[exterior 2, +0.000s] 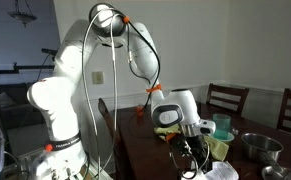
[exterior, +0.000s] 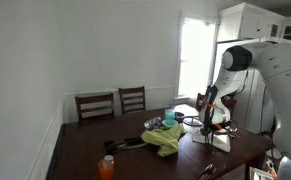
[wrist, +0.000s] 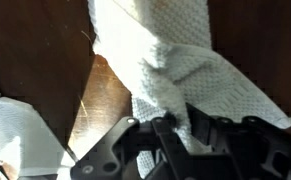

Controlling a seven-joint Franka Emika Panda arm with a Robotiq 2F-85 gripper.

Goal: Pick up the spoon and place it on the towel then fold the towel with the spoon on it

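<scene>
The towel's flat layer (wrist: 231,92) is below my gripper and to its right in the wrist view, so I will move gently down that way and let go of the raised fold.
A white textured towel (wrist: 185,60) lies bunched and partly folded on the dark wooden table (wrist: 45,50). It also shows in both exterior views (exterior: 218,137) (exterior 2: 221,172). My gripper (wrist: 171,126) is right down on the towel. Its two dark fingers are pressed together on a raised fold of the cloth. In the exterior views the gripper (exterior: 209,111) (exterior 2: 192,149) hangs low over the towel. The spoon is hidden in every view; I cannot tell whether it lies under the towel.
A green cloth (exterior: 165,139), a teal cup (exterior: 171,117) and an orange bottle (exterior: 106,167) are on the table. A metal bowl (exterior 2: 257,147) stands near the towel. Two chairs (exterior: 113,102) stand at the far side. Another white sheet (wrist: 10,130) lies beside the towel.
</scene>
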